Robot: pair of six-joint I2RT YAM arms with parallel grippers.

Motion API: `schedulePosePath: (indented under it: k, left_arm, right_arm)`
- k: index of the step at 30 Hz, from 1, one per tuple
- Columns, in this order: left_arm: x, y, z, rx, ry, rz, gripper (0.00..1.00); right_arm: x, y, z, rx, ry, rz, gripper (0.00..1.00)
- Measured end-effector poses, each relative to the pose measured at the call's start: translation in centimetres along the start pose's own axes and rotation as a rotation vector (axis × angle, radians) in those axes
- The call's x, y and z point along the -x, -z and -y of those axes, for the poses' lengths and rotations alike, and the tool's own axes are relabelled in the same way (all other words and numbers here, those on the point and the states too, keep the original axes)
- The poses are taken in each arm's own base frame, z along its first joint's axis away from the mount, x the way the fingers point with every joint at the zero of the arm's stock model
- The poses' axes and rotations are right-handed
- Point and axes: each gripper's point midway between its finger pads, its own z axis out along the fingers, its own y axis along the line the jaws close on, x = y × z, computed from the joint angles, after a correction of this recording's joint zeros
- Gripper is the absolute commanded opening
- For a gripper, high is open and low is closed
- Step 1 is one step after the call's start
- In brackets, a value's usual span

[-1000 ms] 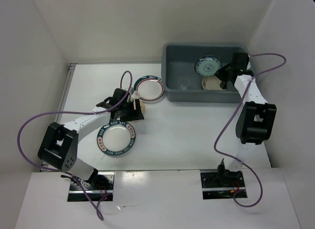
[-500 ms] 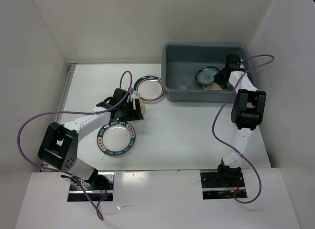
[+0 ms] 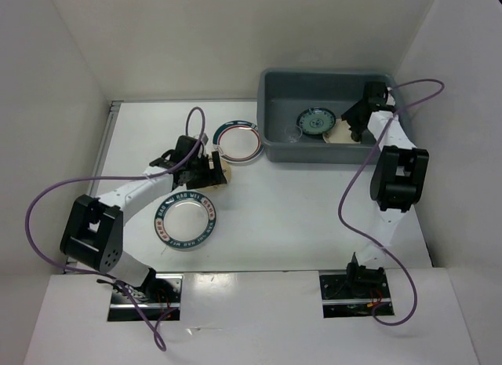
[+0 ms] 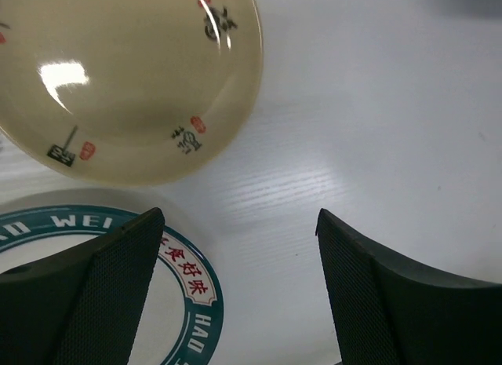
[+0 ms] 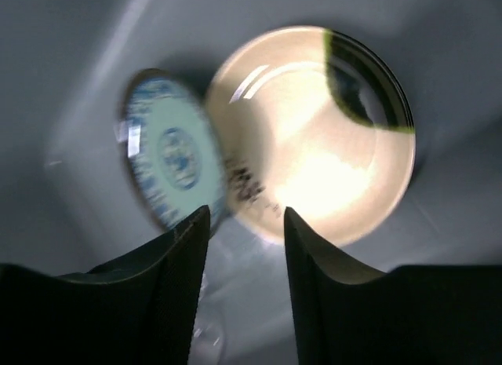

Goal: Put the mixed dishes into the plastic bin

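The far white plate's rim facing away from the bin has open table by it that leaves room. Next I will move my left gripper outward past the beige plate and down onto that rim.
The grey-blue plastic bin (image 3: 271,106) stands at the far right. In it lie the small teal patterned plate (image 3: 316,122), a beige plate (image 3: 340,134) and the clear cup (image 3: 294,135). My right gripper (image 3: 354,123) is open and empty inside the bin, just above the two plates; the right wrist view shows the teal plate (image 5: 169,161) overlapping the beige plate (image 5: 321,137). My left gripper (image 3: 209,171) is open and empty over the table, beside the second beige plate (image 4: 125,74). Two white plates lie on the table (image 3: 238,140) (image 3: 185,220), the near one with a teal lettered rim, the far one with a dark rim and a red inner ring.
White walls close the table at the left, back and right. Purple cables loop from both arms. The bin's near wall (image 3: 321,155) stands between the table plates and the bin floor. The lettered rim of the near white plate (image 4: 188,279) lies under my left fingers.
My right gripper has let go of the teal plate, which now lies lower and further left in the bin. My left gripper has shifted slightly towards the beige plate.
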Motion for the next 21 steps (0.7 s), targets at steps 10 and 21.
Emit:
schedulePosePath:
  k: [10, 21]
  left_arm:
    - [11.3, 2.0, -2.1, -0.066, 0.188, 0.217, 0.86]
    - [14.9, -7.0, -9.2, -0.098, 0.369, 0.194, 0.74]
  right_arm:
    - [5.2, 20.5, -5.7, 0.353, 0.003, 0.271, 0.56]
    - [-5.6, 30.3, -6.8, 0.600, 0.187, 0.192, 0.56]
